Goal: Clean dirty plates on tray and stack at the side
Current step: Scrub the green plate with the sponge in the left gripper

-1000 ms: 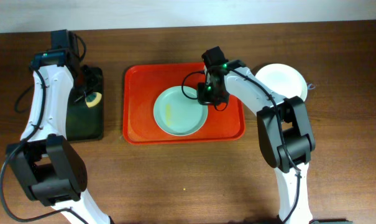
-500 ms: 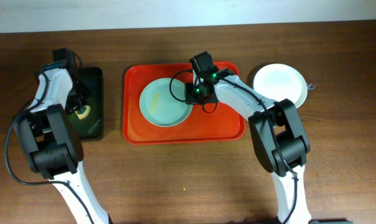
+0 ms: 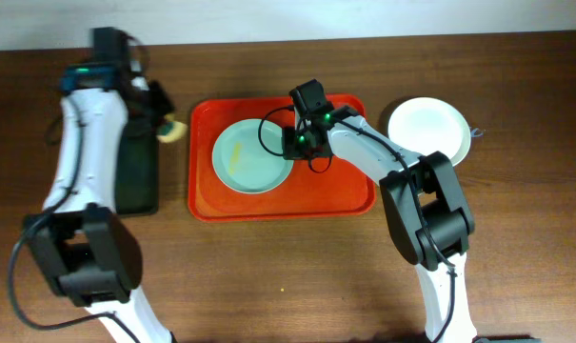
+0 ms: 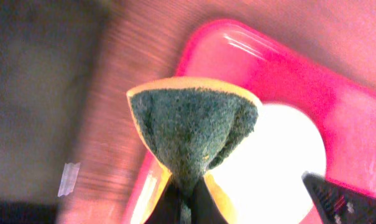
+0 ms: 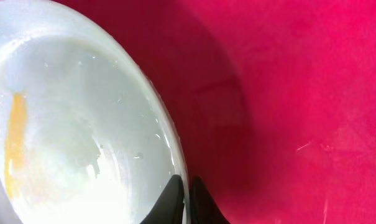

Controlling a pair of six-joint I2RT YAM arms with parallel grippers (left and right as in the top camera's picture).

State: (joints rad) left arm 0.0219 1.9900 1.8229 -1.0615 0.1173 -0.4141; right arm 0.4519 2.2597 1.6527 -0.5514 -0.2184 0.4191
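Note:
The left gripper should next move down onto the yellow smear that marks the plate to wipe it, then move over the black tray (image 3: 136, 177) (image 4: 41, 102) and lower to release the sponge.
A pale mint-blue plate (image 3: 249, 158) with a yellow smear lies in the left half of the red-orange tray (image 3: 340, 191). My right gripper (image 3: 295, 143) is shut on that plate's right rim (image 5: 173, 163). A cream-white plate (image 3: 428, 129) sits on the table right of the tray. My left gripper (image 3: 164, 126) is shut on a yellow sponge with a green scouring face (image 4: 194, 134) and holds it above the table just left of the tray's far-left corner. Only two plates show.
A smaller black tray (image 3: 135, 171) lies on the wooden table left of the red-orange tray, under my left arm. The right arm's cable loops over the mint-blue plate's right part.
My left gripper has lifted the sponge from the black tray and moved it right toward the red-orange tray. The right gripper dragged the mint-blue plate left earlier and now holds still.

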